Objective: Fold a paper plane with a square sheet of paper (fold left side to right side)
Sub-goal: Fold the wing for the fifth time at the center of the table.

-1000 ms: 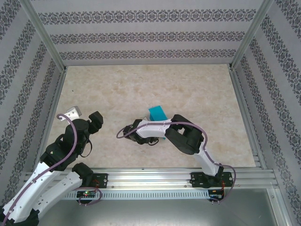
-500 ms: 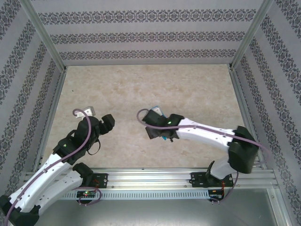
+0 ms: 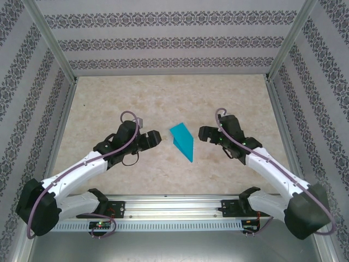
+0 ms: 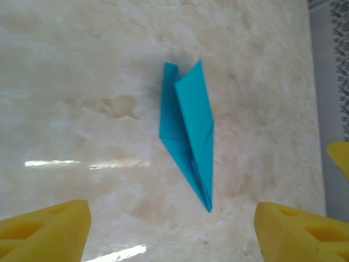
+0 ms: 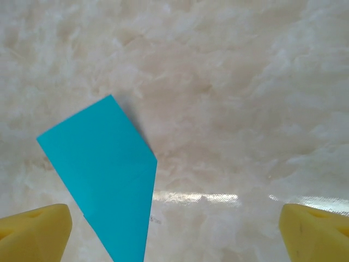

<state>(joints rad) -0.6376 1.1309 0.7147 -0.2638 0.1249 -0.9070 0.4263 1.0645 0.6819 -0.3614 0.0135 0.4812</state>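
Observation:
My left gripper comes down across toward my right gripper next, onto the raised flap's folded edge [image 3: 177,140] [image 4: 187,119], since the flap lies below it, between both grippers.
The square sheet of paper lies folded into a narrow teal-blue paper plane [image 3: 182,141] flat on the marble table, its point toward the near edge. In the left wrist view the paper plane [image 4: 191,136] shows one raised flap and lies ahead of my left gripper [image 4: 172,234], whose yellow fingers [image 4: 49,232] stand wide apart and hold nothing. From above, my left gripper [image 3: 155,137] is just left of the plane and my right gripper [image 3: 202,133] just right of it, neither touching it. My right gripper [image 5: 174,234] is open, with the plane [image 5: 106,174] by its left finger [image 5: 32,232].
Patterned walls and metal frame posts [image 3: 49,41] close in the table [image 3: 163,98] on three sides. A metal rail [image 3: 174,204] with both arm bases runs along the near edge. Bare tabletop stretches behind the plane.
My right arm has lifted off the paper and swung right while its jaws opened, uncovering the folded plane. My left arm has reached in from the far left to the plane's side.

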